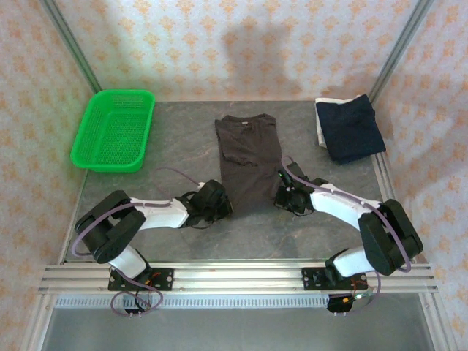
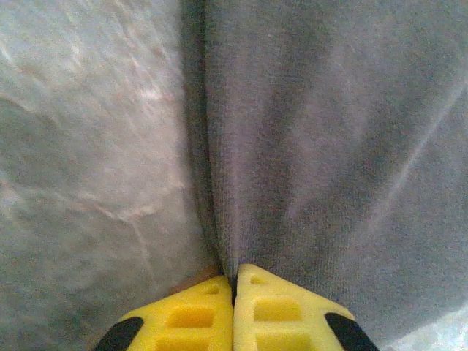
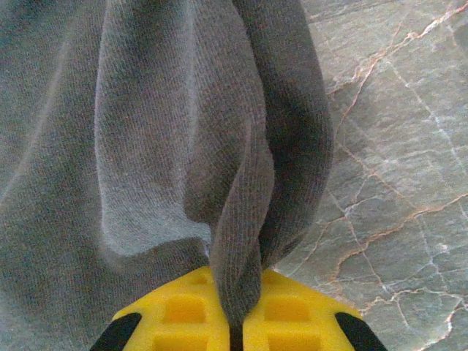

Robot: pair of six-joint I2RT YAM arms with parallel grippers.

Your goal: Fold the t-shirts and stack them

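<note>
Both near corners of the cloth are pinched. My left gripper will next lift, carry the cloth outward onto the corner of the collar end by the basket and let go.
The dark charcoal-brown t-shirt [image 1: 247, 157] lies lengthwise in the middle of the table, collar at the far end. My left gripper [image 1: 223, 205] is at its near left corner, yellow fingers [image 2: 191, 316] shut on the cloth's left edge [image 2: 219, 219]. My right gripper [image 1: 281, 196] holds the near right corner; its fingers [image 3: 292, 318] pinch a bunched fold of the shirt [image 3: 241, 241]. A folded navy blue t-shirt [image 1: 351, 128] sits at the far right on a white shirt [image 1: 320, 121] that shows as a thin edge.
A green mesh basket [image 1: 115, 129] stands at the far left. Grey marble table [image 1: 183, 241] lies bare in front of the shirt. Metal frame posts [image 1: 69, 44] and patterned walls enclose the back and sides.
</note>
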